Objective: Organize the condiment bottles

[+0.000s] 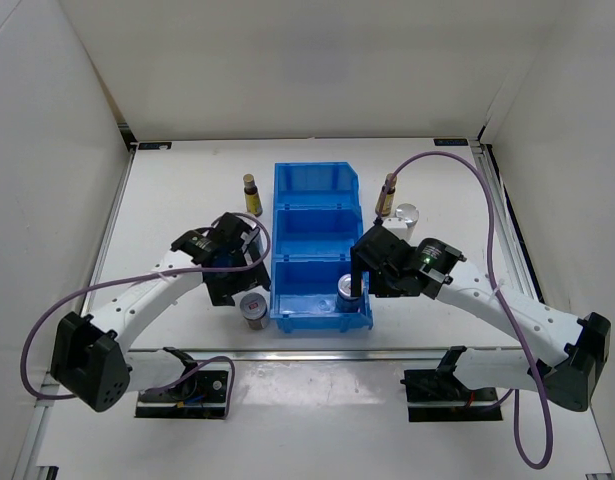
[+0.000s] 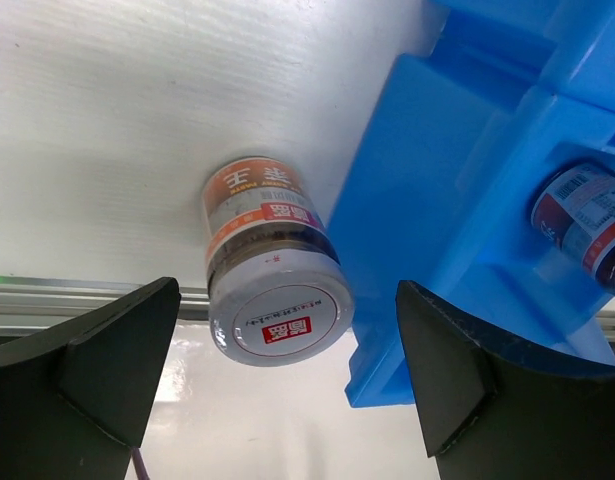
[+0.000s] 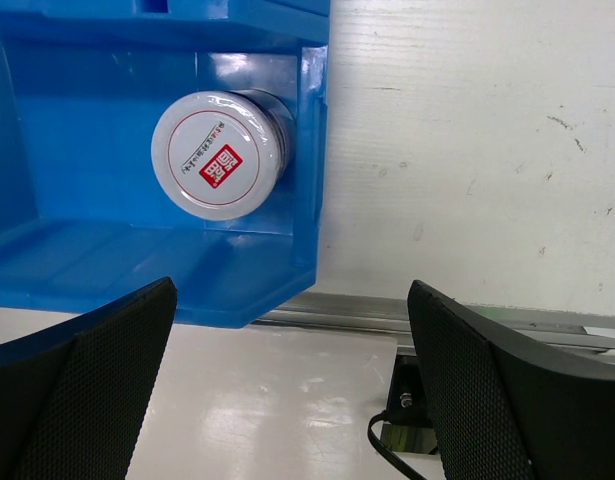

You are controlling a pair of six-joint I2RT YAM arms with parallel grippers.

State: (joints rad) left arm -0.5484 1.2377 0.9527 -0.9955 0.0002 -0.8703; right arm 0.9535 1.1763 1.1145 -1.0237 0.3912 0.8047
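Note:
The jar's silver lid (image 1: 253, 304) (image 2: 282, 310) is already between the open fingers, so my left gripper needs to go down a little around it and close there.
A short silver-lidded jar (image 1: 254, 310) stands on the table just left of the blue bin's (image 1: 317, 245) front corner. In the left wrist view the jar (image 2: 272, 270) sits ahead of my open, empty left gripper (image 2: 287, 400), which is also in the top view (image 1: 240, 288). A second jar (image 1: 347, 288) stands in the bin's front compartment. It shows in the right wrist view (image 3: 219, 155), ahead of and to the left of my open, empty right gripper (image 3: 292, 400), seen from above (image 1: 367, 280) at the bin's right wall. One amber bottle (image 1: 251, 194) stands left of the bin. Another (image 1: 386, 195) stands right of it beside a white cylinder (image 1: 406, 215). The other white cylinder is hidden.
The bin's middle and back compartments look empty. The bin wall (image 2: 467, 200) is close on the right of the left gripper, with the inside jar (image 2: 587, 215) showing past it. A metal rail (image 3: 437, 315) runs along the table's near edge. White walls enclose the table.

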